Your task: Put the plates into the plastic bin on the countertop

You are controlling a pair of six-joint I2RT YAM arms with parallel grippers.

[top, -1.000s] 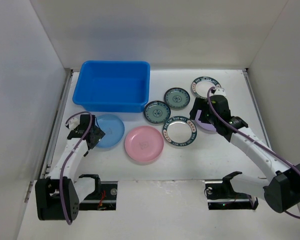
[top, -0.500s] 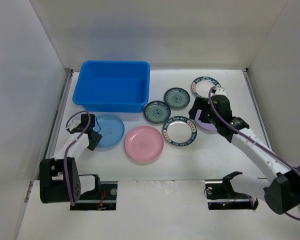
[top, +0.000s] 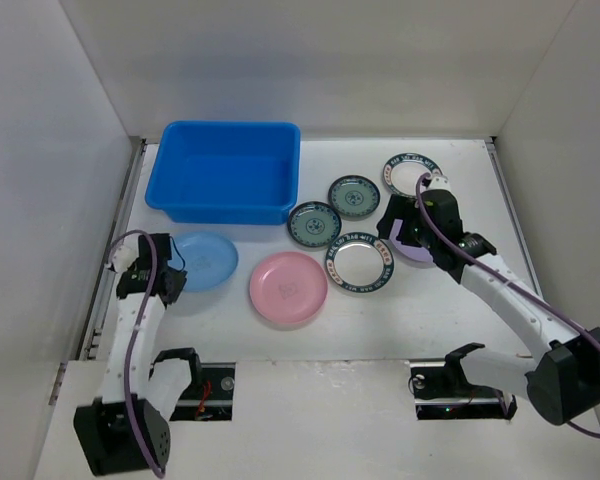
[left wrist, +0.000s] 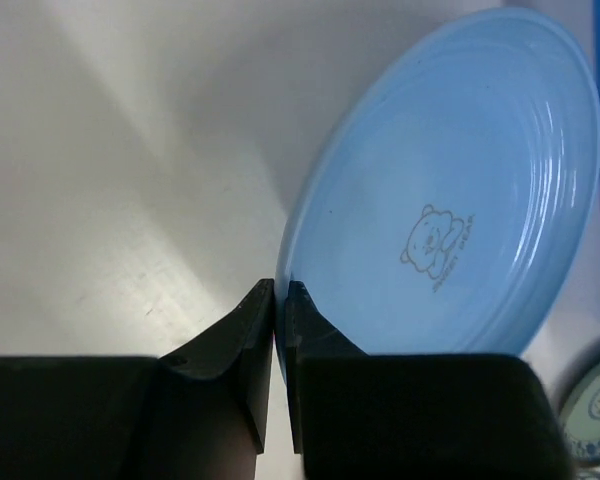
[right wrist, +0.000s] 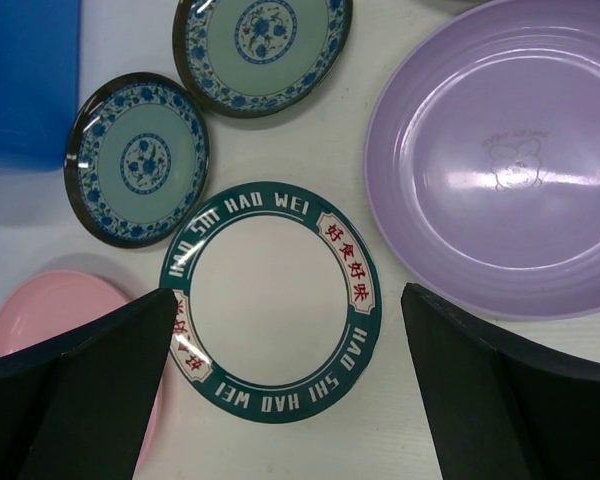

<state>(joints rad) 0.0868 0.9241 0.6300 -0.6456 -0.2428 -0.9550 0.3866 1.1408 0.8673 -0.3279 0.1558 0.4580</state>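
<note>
The bin's empty bottom lies outward. My left gripper will next lift the light blue plate (top: 204,259) over the bin's near side, then lower it and let it go.
My left gripper (top: 166,281) is shut on the near-left rim of the light blue plate (top: 204,259), just in front of the blue plastic bin (top: 225,165). In the left wrist view its jaws (left wrist: 280,300) pinch that plate's edge (left wrist: 450,200). My right gripper (top: 401,232) hangs open above the green-rimmed white plate (right wrist: 270,300), nothing between its fingers. Beside it lie the lavender plate (right wrist: 500,170), partly hidden under the arm from above, and two small teal plates (right wrist: 140,160) (right wrist: 262,45). The pink plate (top: 288,287) rests mid-countertop.
A second dark-rimmed white plate (top: 412,174) lies at the back right. The bin holds nothing. White walls bound the countertop (top: 430,320) on the left, back and right. The arm bases sit at the near edge.
The left gripper has shut on the light blue plate's rim and swung left, and the plate has shifted slightly left with it. The right arm has stayed put.
</note>
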